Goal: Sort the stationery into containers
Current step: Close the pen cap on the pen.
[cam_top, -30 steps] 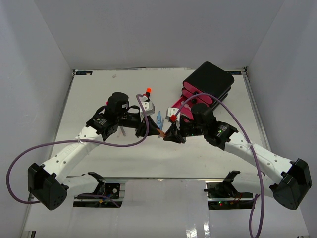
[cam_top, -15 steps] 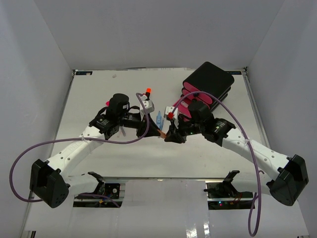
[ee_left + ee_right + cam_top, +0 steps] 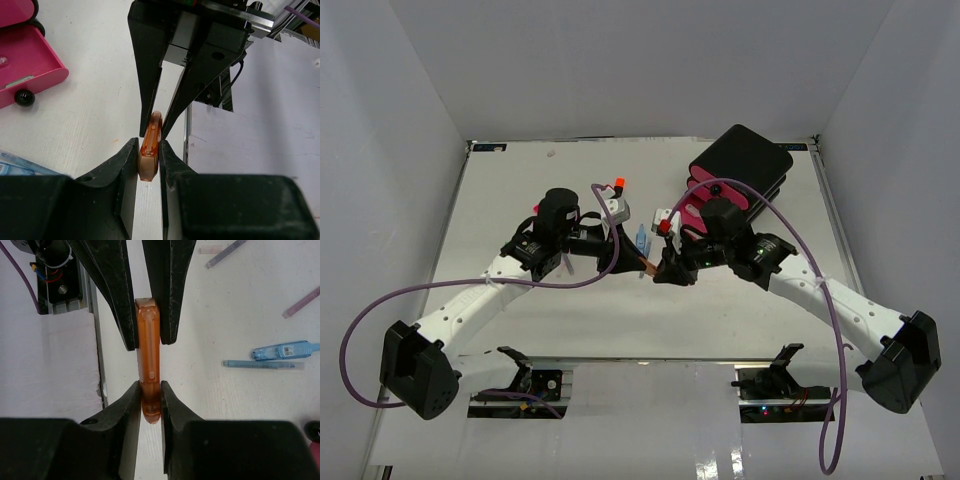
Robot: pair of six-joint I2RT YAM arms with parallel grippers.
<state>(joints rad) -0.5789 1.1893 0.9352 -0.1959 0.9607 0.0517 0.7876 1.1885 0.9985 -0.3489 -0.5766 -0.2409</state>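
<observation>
The pink drawer (image 3: 691,214) is open. My right gripper needs to swing outward and to the right in the top view next, tilting down over the drawer to let go of the pen.
An orange pen (image 3: 646,268) hangs over the middle of the table, gripped at both ends. My left gripper (image 3: 633,262) is shut on its flat end (image 3: 148,167). My right gripper (image 3: 661,273) is shut on its rounded end (image 3: 151,407). The two grippers face each other tip to tip. The right fingers (image 3: 192,85) show at the top of the left wrist view. The left fingers (image 3: 117,295) show at the top of the right wrist view. The containers (image 3: 740,165), a black box of pink drawers, stand behind the right arm. One pink drawer (image 3: 30,75) is open.
Two blue pens (image 3: 280,351) (image 3: 260,364), a purple pen (image 3: 225,253) and a pink one (image 3: 300,302) lie on the table beside the grippers. An orange-capped highlighter (image 3: 619,185) stands behind the left wrist. The table's near edge rail (image 3: 92,295) is just below the grippers.
The right wrist has shifted a little left and back, and the left wrist has turned slightly. Both grippers keep their hold on the orange pen, which has barely moved.
</observation>
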